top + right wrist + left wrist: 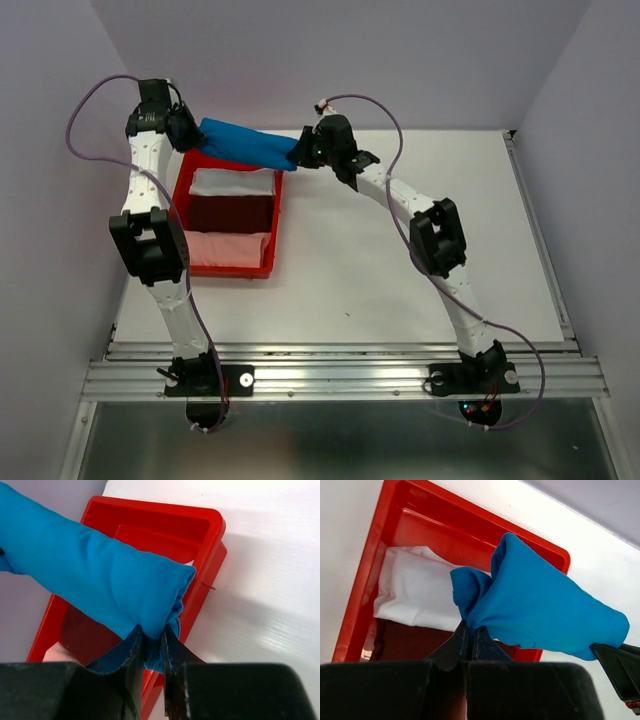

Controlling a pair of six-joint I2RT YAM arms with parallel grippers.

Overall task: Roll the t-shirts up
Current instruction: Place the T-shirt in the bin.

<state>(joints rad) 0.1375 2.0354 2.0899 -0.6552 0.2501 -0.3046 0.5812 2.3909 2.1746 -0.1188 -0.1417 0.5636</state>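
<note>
The far section of the bin beyond the white t-shirt is empty. The blue roll's end goes down inside the bin's rim next, and my right gripper releases it.
The bright blue t-shirt is rolled into a thick tube and hangs in the air over the far end of the red bin. My left gripper is shut on its left end. My right gripper is shut on its right end. The roll spans between both grippers. In the bin lie a rolled white t-shirt, a dark red one and a pink one.
The red bin sits at the table's left side; its far end, behind the white t-shirt, holds nothing. The white table stretches to the right. A grey wall stands behind, and a metal rail runs along the near edge.
</note>
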